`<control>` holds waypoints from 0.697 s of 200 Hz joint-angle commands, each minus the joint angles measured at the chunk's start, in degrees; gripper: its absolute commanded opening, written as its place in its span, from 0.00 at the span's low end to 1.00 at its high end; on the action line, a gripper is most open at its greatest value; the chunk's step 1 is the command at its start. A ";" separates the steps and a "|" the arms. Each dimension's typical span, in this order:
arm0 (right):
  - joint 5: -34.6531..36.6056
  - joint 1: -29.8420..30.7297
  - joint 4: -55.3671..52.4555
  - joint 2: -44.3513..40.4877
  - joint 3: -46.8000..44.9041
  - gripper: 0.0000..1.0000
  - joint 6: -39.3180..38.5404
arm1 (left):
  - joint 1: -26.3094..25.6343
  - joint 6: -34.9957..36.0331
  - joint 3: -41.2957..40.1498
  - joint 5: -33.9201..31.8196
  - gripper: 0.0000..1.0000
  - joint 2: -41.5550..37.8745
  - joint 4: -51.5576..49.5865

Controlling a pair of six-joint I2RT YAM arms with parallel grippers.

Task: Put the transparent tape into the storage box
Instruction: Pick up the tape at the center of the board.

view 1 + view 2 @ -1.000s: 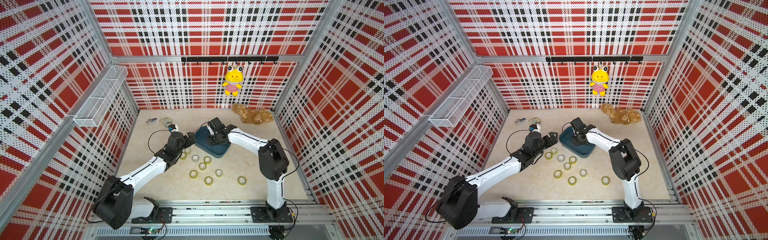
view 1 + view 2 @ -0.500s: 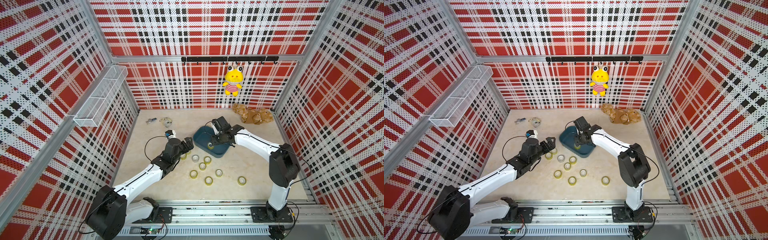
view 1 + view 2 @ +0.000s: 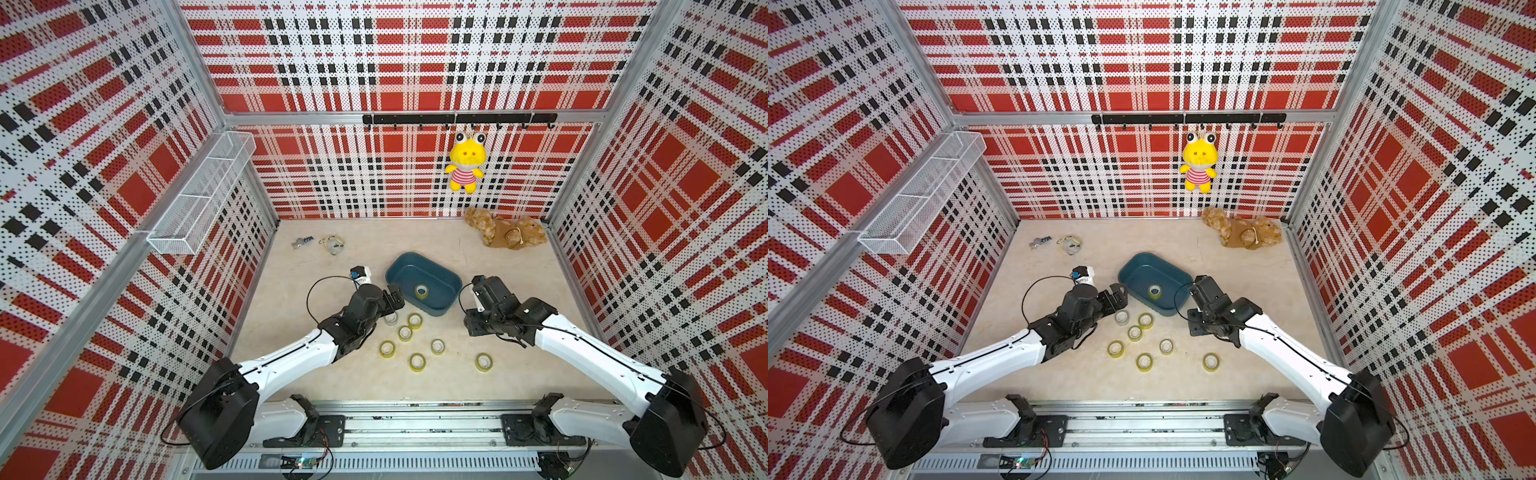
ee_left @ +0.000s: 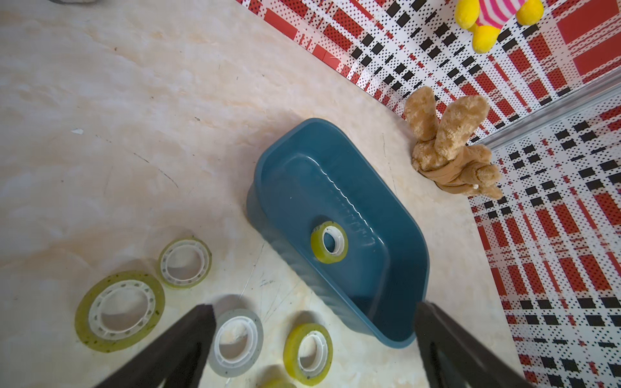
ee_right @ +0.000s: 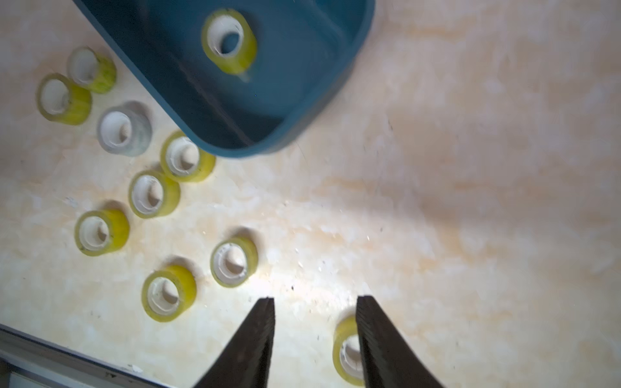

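My open right gripper needs to move back and down next onto the lone roll's side [image 3: 476, 362] [image 5: 339, 353] facing the other rolls. The lone roll lies apart with free table around it.
The storage box [image 3: 432, 272] is a shallow teal tub in mid-table, seen in both top views [image 3: 1142, 266]. One yellowish transparent tape roll [image 3: 421, 291] lies inside it, also clear in the left wrist view [image 4: 329, 242]. Several more rolls [image 3: 416, 362] lie flat on the table in front of the box, one of them grey-clear [image 4: 237, 341]. My left gripper [image 4: 312, 307] hangs wide open and empty over the box's near corner and those rolls. My right gripper [image 5: 316, 298] is open and empty to the right of the box, beside a lone roll [image 5: 346, 349].
A brown plush [image 3: 505, 232] lies at the back right and a yellow frog toy [image 3: 465, 166] hangs on the back wall. A white wire basket [image 3: 203, 195] is fixed to the left wall. Small odds [image 3: 332, 244] lie at the back left.
My right gripper opened over the box, left a roll inside it, and has drawn back to the right and toward the front. The left gripper has shifted slightly toward the box.
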 commanded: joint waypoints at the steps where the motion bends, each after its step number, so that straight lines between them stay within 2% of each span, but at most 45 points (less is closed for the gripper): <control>1: -1.51 1.46 -3.43 -4.06 -3.87 0.46 6.02 | -0.72 -0.43 1.83 -1.45 0.99 1.15 1.56; 20: -1.23 2.68 -3.20 -4.76 -6.44 0.46 8.13 | -1.25 -0.44 2.38 -1.36 0.99 2.03 1.60; 75: -1.24 7.42 -1.39 -0.08 -10.12 0.43 12.03 | -1.80 -0.26 2.73 -2.48 0.99 1.57 1.64; 139: -1.44 7.84 2.73 3.32 -13.72 0.43 12.18 | -1.80 -0.08 1.95 -3.31 0.99 0.65 1.47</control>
